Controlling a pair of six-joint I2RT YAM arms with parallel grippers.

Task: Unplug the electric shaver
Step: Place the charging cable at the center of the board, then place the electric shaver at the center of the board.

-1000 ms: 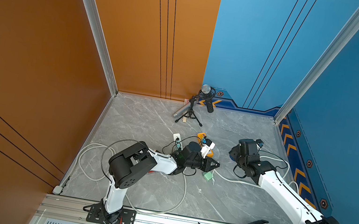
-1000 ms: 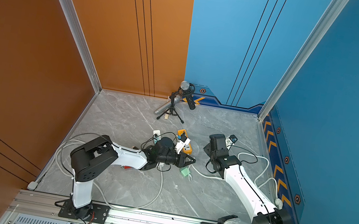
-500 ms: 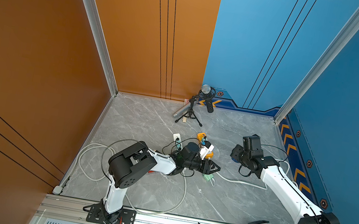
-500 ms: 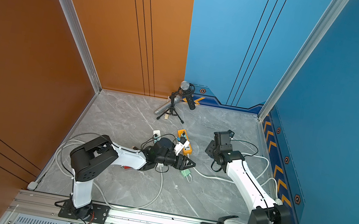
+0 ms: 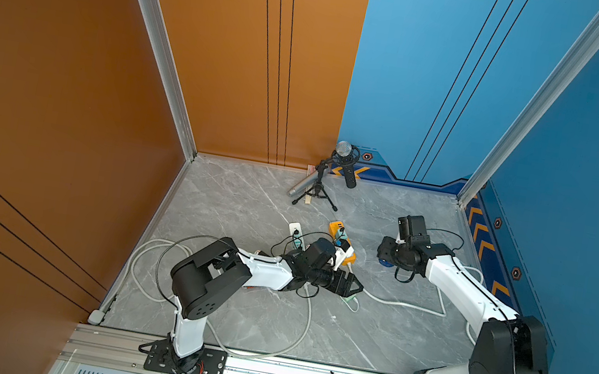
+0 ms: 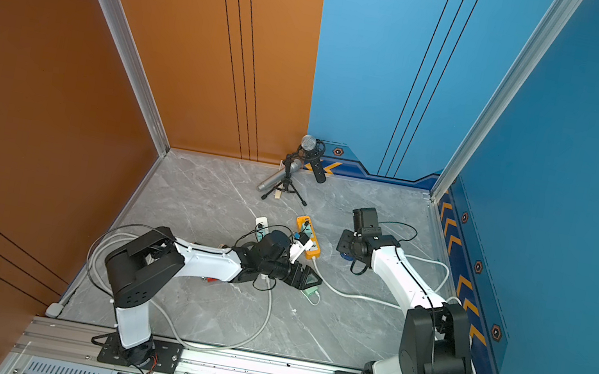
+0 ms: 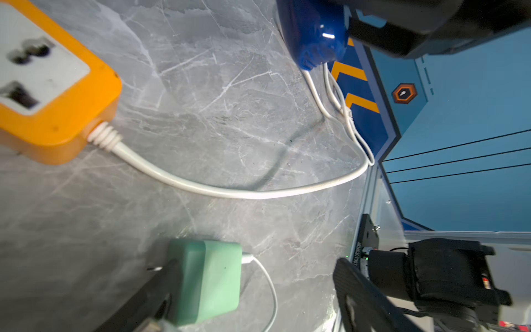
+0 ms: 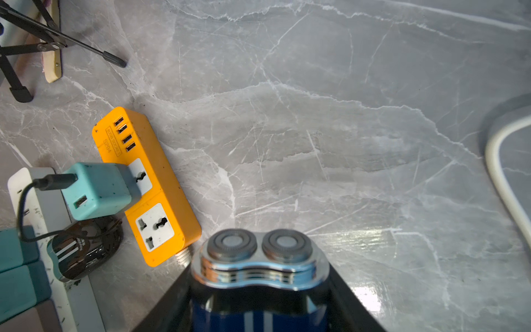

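Next, my right gripper carries the shaver (image 8: pixel 258 258) outward, lowers it to bare floor by the orange power strip's far end (image 8: pixel 204 149) and lets go of it there.
The electric shaver (image 8: pixel 258 258), blue with a silver twin-head top, sits between the jaws of my right gripper (image 8: pixel 258 281), which is shut on its body. In both top views the right gripper (image 5: pixel 385 252) (image 6: pixel 345 245) hovers low over the floor, right of the orange power strip (image 5: pixel 340 240) (image 6: pixel 308 237). My left gripper (image 7: pixel 258 293) (image 5: pixel 353 285) stands open. A pale green charger plug (image 7: pixel 207 281) (image 5: pixel 349 299) lies unplugged on the floor against one finger (image 7: pixel 161 290). A thin white lead (image 7: pixel 270 287) runs from the plug.
A teal adapter (image 8: pixel 100 189) is plugged into the orange strip, beside a white power strip (image 5: pixel 296 233). The orange strip's thick white cable (image 5: pixel 405 305) crosses the floor. A microphone on a tripod (image 5: pixel 332 177) stands at the back. Grey cable loops (image 5: pixel 151 274) lie left.
My left gripper has opened and come down to the green charger plug, which stays on the floor. The right arm has drawn back a little with the shaver.
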